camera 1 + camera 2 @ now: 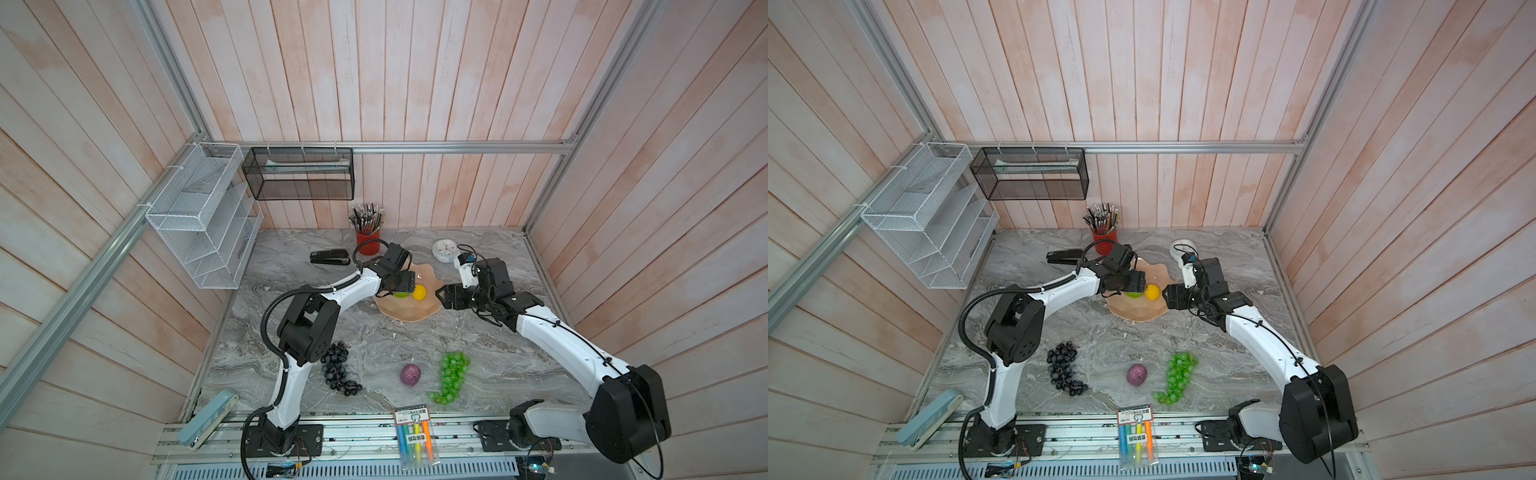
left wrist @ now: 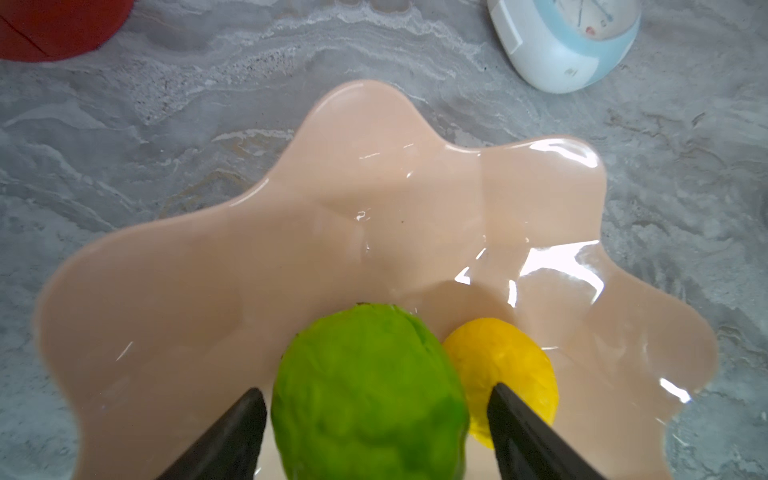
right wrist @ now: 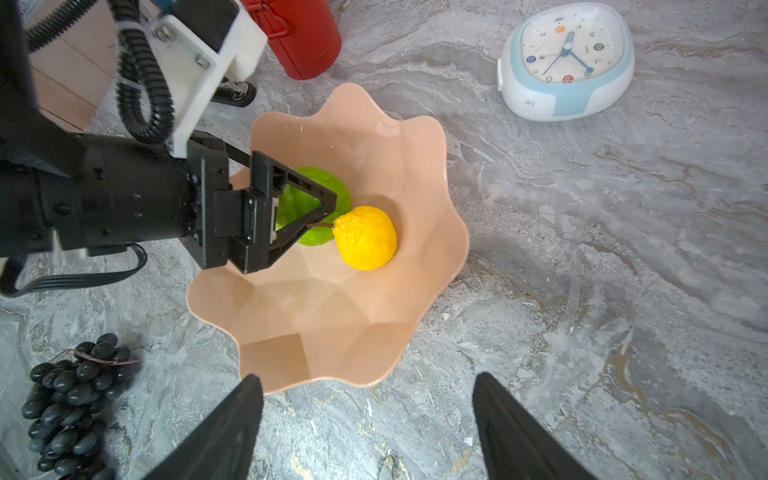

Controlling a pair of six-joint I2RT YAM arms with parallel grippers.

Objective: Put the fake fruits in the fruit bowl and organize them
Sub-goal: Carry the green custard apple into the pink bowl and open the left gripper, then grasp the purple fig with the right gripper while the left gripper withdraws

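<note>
The purple fruit [image 1: 410, 375] lies below my right gripper, nearer my base. It comes next, as the gripper draws back from the bowl's rim and lowers over it.
The salmon-pink fruit bowl [image 1: 409, 311] [image 1: 1138, 311] [image 2: 374, 199] [image 3: 316, 316] stands mid-table. In it lie the bumpy lime-green ball [image 1: 401, 295] [image 1: 1133, 295] [image 2: 365, 395] [image 3: 297, 208] and, touching it, the yellow fruit [image 1: 419, 293] [image 1: 1152, 292] [image 2: 498, 357] [image 3: 365, 239]. My left gripper [image 1: 405, 286] [image 2: 374, 392] is open, its fingers on either side of the green ball with a gap at each. My right gripper [image 1: 440, 296] [image 3: 368, 382] is open and empty beside the bowl's rim. On the table nearer the front lie the purple fruit [image 1: 410, 375], dark grapes [image 1: 337, 370] [image 3: 70, 407] and green grapes [image 1: 452, 376].
Behind the bowl stand a red pencil cup [image 1: 368, 241], a white clock [image 1: 444, 250] [image 3: 567, 62] and a black stapler [image 1: 330, 257]. A marker packet [image 1: 415, 436] lies at the front edge, and a pale blue tool [image 1: 208, 419] at the front left. Wire racks hang on the left and back walls.
</note>
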